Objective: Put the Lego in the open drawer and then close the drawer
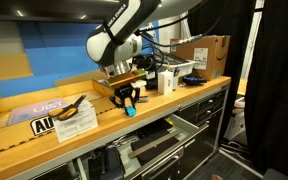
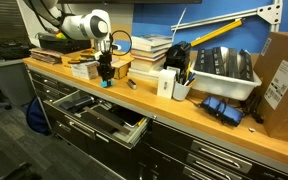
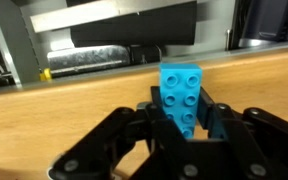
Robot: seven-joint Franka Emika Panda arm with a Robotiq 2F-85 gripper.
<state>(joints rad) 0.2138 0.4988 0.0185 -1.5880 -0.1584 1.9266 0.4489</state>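
The brick needs to go past the bench's front edge next, as the drawer sticks out below that edge. My gripper then needs to lower it over the open drawer (image 1: 154, 148) (image 3: 134, 28) and let go of it.
The Lego (image 3: 182, 92) is a small cyan brick held between my gripper's black fingers (image 3: 184, 115). In both exterior views the brick shows just under the fingertips (image 1: 130, 109) (image 2: 103, 83), at or just above the wooden bench top near its front edge. My gripper (image 1: 126, 98) (image 2: 104, 72) is shut on the brick and points down, tilted somewhat. The open drawer (image 2: 104, 120) sticks out below the bench front; it also shows in an exterior view (image 1: 149, 145) and past the bench edge in the wrist view (image 3: 104, 55).
Orange-and-black-handled scissors (image 1: 72, 108) and a yellow-and-black label (image 1: 41, 124) lie on papers beside the gripper. Stacked books (image 2: 149, 52), a white bin (image 2: 224, 68) and a cardboard box (image 2: 282, 75) stand along the bench. More drawers (image 2: 199, 155) run under the top.
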